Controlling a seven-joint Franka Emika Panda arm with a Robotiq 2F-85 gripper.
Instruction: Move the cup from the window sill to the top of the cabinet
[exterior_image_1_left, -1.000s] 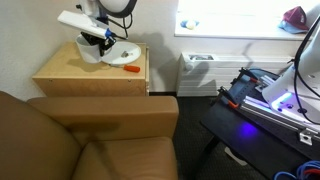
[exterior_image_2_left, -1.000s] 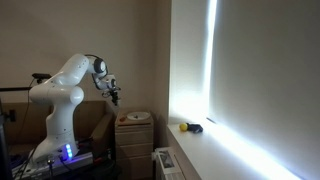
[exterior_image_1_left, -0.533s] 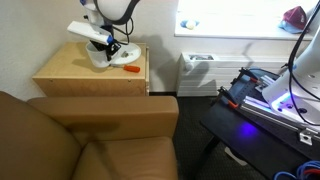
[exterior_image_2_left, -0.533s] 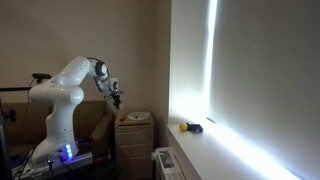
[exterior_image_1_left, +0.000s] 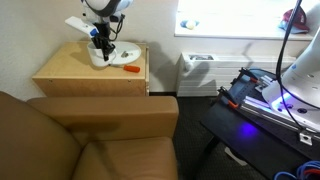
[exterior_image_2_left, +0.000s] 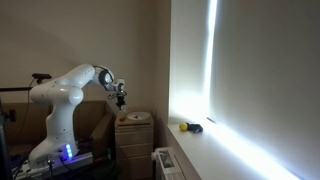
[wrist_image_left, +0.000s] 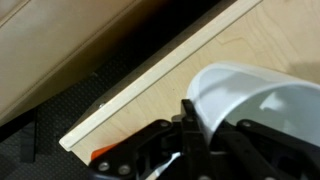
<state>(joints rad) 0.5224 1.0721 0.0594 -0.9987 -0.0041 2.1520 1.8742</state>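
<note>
I will use my gripper to lower the cup onto the cabinet's bare tan top (exterior_image_1_left: 106, 72) (wrist_image_left: 168, 92) near the armchair's edge, beside the orange tool, and let go of the cup's rim, because that top is below it.
My gripper (wrist_image_left: 205, 125) is shut on the wall of the small white cup (wrist_image_left: 250, 95), one finger outside the rim and one inside. It holds the cup just over the light tan top of the cabinet (wrist_image_left: 240, 50), near its edge. In an exterior view the gripper (exterior_image_1_left: 103, 40) points down at the cup (exterior_image_1_left: 98, 56) on the cabinet (exterior_image_1_left: 70, 72); I cannot tell whether the cup touches the top. In an exterior view the gripper (exterior_image_2_left: 121, 97) hangs above the cabinet (exterior_image_2_left: 136, 130). The bright window sill (exterior_image_1_left: 240, 32) (exterior_image_2_left: 215, 145) lies apart from it.
A white plate (exterior_image_1_left: 124, 54) and an orange tool (exterior_image_1_left: 130, 68) lie on the cabinet beside the cup. A brown leather armchair (exterior_image_1_left: 90, 140) stands in front. A white radiator (exterior_image_1_left: 200, 70) sits under the sill. Small objects (exterior_image_2_left: 190, 127) rest on the sill.
The arm has brought the held cup lower beside the plate.
</note>
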